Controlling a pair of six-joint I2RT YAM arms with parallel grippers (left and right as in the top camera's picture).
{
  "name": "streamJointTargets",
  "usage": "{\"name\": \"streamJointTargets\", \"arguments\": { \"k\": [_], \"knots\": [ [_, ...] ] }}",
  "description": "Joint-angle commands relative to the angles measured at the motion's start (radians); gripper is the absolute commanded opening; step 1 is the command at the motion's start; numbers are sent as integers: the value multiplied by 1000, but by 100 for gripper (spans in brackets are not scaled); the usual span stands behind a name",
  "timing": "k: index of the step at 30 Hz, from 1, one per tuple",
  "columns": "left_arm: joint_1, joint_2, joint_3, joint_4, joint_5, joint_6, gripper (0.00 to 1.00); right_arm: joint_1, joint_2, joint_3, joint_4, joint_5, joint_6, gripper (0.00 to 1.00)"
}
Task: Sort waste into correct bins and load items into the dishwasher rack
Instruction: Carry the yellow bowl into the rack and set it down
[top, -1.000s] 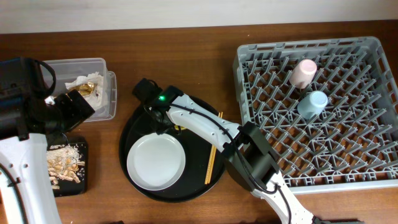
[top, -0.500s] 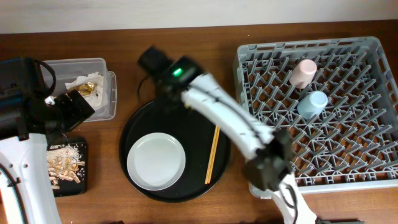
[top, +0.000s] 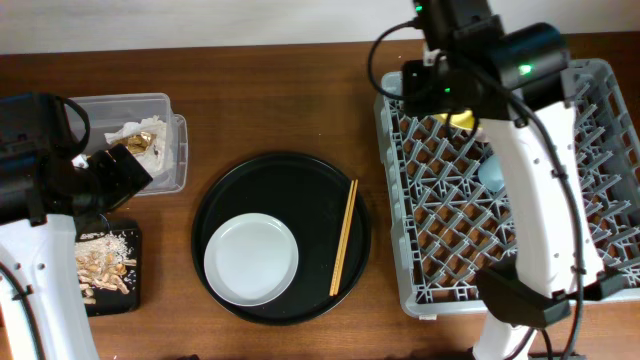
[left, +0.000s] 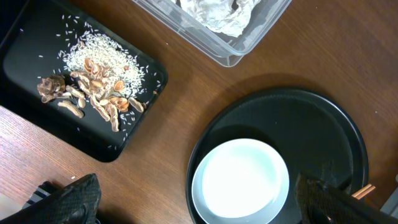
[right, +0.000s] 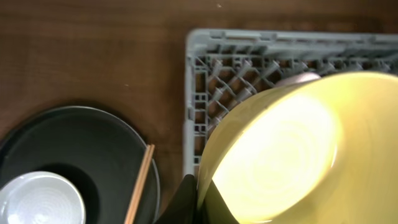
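I need to draw my right gripper back next, turn it and lower it to release the yellow dish, since bare wires of the dishwasher rack stand by the light blue cup (top: 487, 170), below and back from my right gripper.
My right gripper (top: 452, 108) is shut on the rim of the small yellow dish (right: 292, 149) and holds it tilted above the back left corner of the grey dishwasher rack (top: 600, 250). The light blue cup (top: 487, 170) shows partly beside the arm; the pink cup is hidden in the overhead view. The pale grey plate (top: 250, 260) and the wooden chopsticks (top: 343, 238) lie on the round black serving tray (top: 300, 180). My left gripper (top: 115, 170) is open and empty (left: 196, 211) by the clear tub (top: 120, 105), which holds paper and foil (top: 135, 135).
The shallow black tray (top: 135, 290) at the front left holds rice and brown scraps (left: 93, 74). The right arm crosses over the rack's right half. Bare wood lies between the round tray and the rack (right: 193, 81).
My right arm has swung from the round black tray to above the rack's back left corner, carrying the yellow dish. The left arm has not moved.
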Motion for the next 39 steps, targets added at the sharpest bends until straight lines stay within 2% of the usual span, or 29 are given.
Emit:
{"name": "streamJointTargets", "arguments": {
  "k": [1,5,7,10,14,18,23,28,36,39],
  "knots": [
    [5,-3,10,2,3,-5,99,-31,-96,-119,-7,-15,-54,4],
    [5,-3,10,2,4,-5,99,-86,-216,-338,-7,-8,-54,4],
    [5,-3,10,2,3,-5,99,-170,-277,-474,-7,7,-54,4],
    [5,-3,10,2,3,-5,99,-265,-305,-560,-7,-31,-70,4],
    [5,-3,10,2,3,-5,99,-452,-308,-635,4,-353,-274,4],
    [5,-3,10,2,3,-5,99,-665,-308,-676,-2,-787,-518,4],
    [5,-3,10,2,3,-5,99,-891,-305,-757,-7,-1035,-659,4],
    [5,-3,10,2,3,-5,99,-991,-304,-882,20,-1184,-793,4],
    [5,-3,10,2,3,-5,99,-1009,-224,-1123,138,-1320,-807,4],
    [5,-3,10,2,3,-5,99,-1009,-156,-1140,132,-1335,-805,4]
  ]
}}
